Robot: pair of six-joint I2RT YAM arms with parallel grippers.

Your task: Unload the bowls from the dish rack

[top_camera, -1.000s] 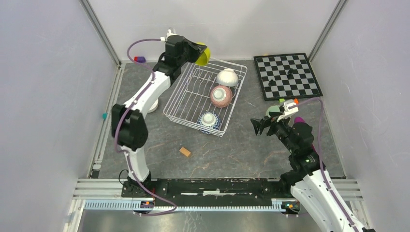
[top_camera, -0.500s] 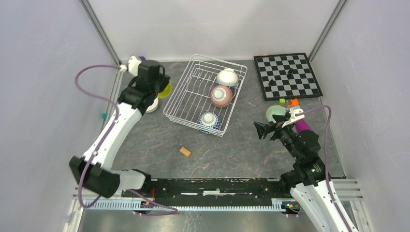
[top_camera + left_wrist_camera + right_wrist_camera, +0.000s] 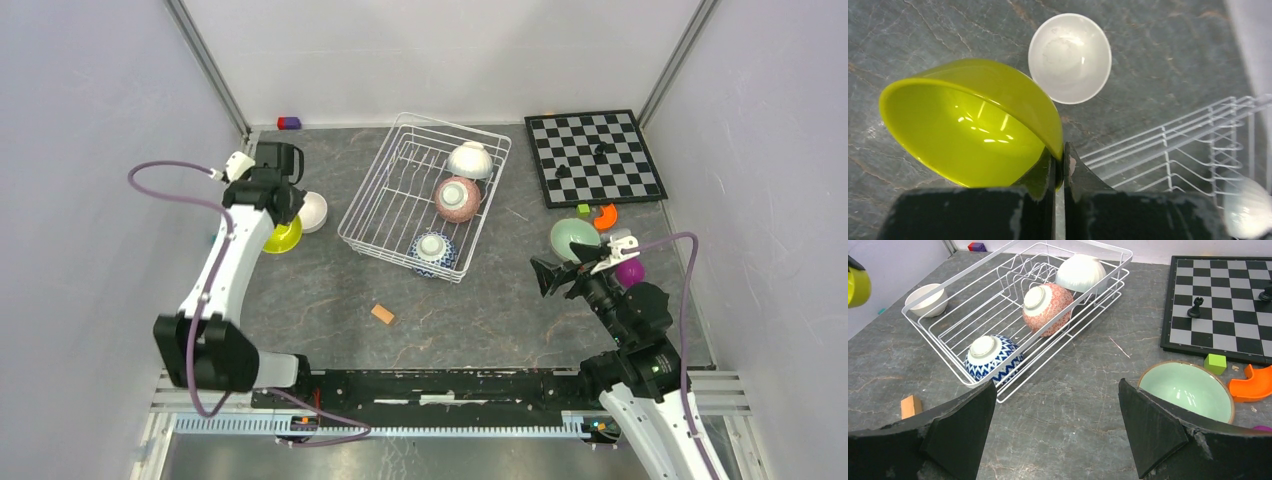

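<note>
The yellow-green bowl will next move away from my base in my left gripper, then go down into the white bowl (image 3: 313,212) (image 3: 1069,58).
The white wire dish rack (image 3: 380,190) (image 3: 948,335) holds three upturned bowls: a white one (image 3: 470,159) (image 3: 1081,272), a speckled pink one (image 3: 457,198) (image 3: 1047,307) and a blue-and-white one (image 3: 433,249) (image 3: 993,357). Left of the rack, my left gripper (image 3: 278,222) (image 3: 1063,152) is shut on the rim of the yellow-green bowl (image 3: 283,236) (image 3: 973,130), which hangs tilted beside a white bowl (image 3: 312,211) (image 3: 1069,57) standing on the table. A pale green bowl (image 3: 574,238) (image 3: 1185,390) sits upright at the right. My right gripper (image 3: 552,277) (image 3: 1057,385) stands open and empty just in front of it.
A chessboard (image 3: 594,157) with a few black pieces lies at the back right. Near the pale green bowl are a green cube (image 3: 583,209), an orange curved piece (image 3: 605,216) and a magenta ball (image 3: 630,271). A small wooden block (image 3: 382,314) lies in front of the rack.
My left arm has carried the yellow-green bowl from above the rack's far left corner, leftward and down, to beside the white bowl. My right arm has drawn back a little, uncovering the pale green bowl.
</note>
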